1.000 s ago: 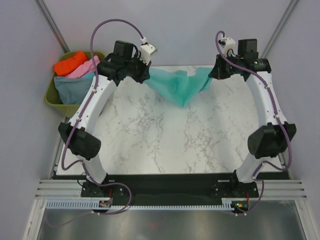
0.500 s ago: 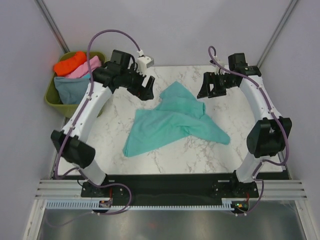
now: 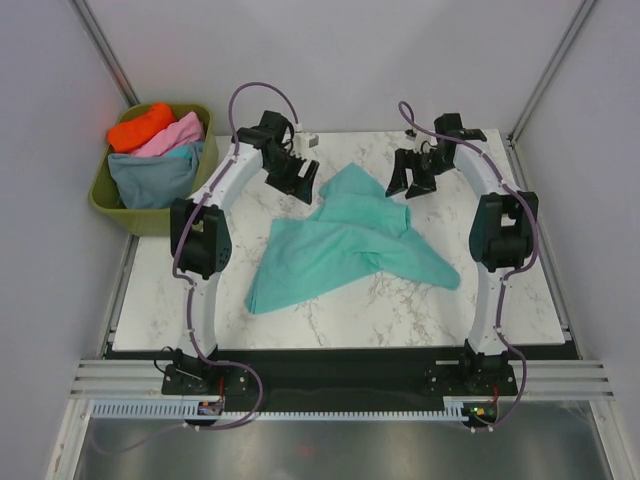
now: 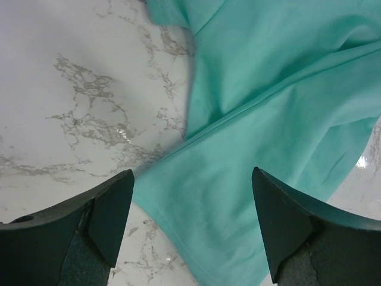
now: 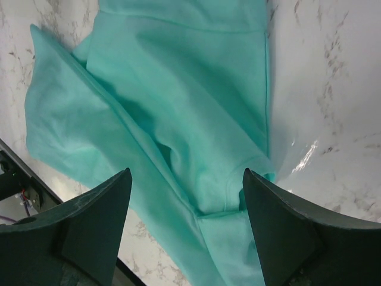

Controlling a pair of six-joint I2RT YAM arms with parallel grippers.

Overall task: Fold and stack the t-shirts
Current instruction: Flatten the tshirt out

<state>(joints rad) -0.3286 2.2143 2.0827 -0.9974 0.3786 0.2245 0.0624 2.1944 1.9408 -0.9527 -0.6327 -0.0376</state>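
My right gripper lowers next and moves up and to the left in the top view, since the shirt's far edge lies there against bare marble.
A teal-green t-shirt [image 3: 345, 240] lies crumpled and loosely spread on the marble table, with folds running across it. My left gripper [image 3: 300, 180] hovers open above the shirt's far-left part; in the left wrist view the cloth [image 4: 280, 119] lies below the spread jaws, untouched. My right gripper [image 3: 412, 180] hovers open over the shirt's far-right part, and the cloth [image 5: 178, 107] with a seam shows beneath it. Orange [image 3: 140, 126], pink [image 3: 172, 135] and blue-grey [image 3: 150, 178] t-shirts sit piled in the tub.
An olive-green plastic tub [image 3: 110, 205] stands off the table's far-left corner. The marble table [image 3: 180, 300] has a black front rail [image 3: 340, 365] at its near edge, where the arm bases sit. Grey walls enclose the back and sides.
Both grippers let go of the teal-green t-shirt, which dropped from hanging between them onto the table. The arms then came down above it.
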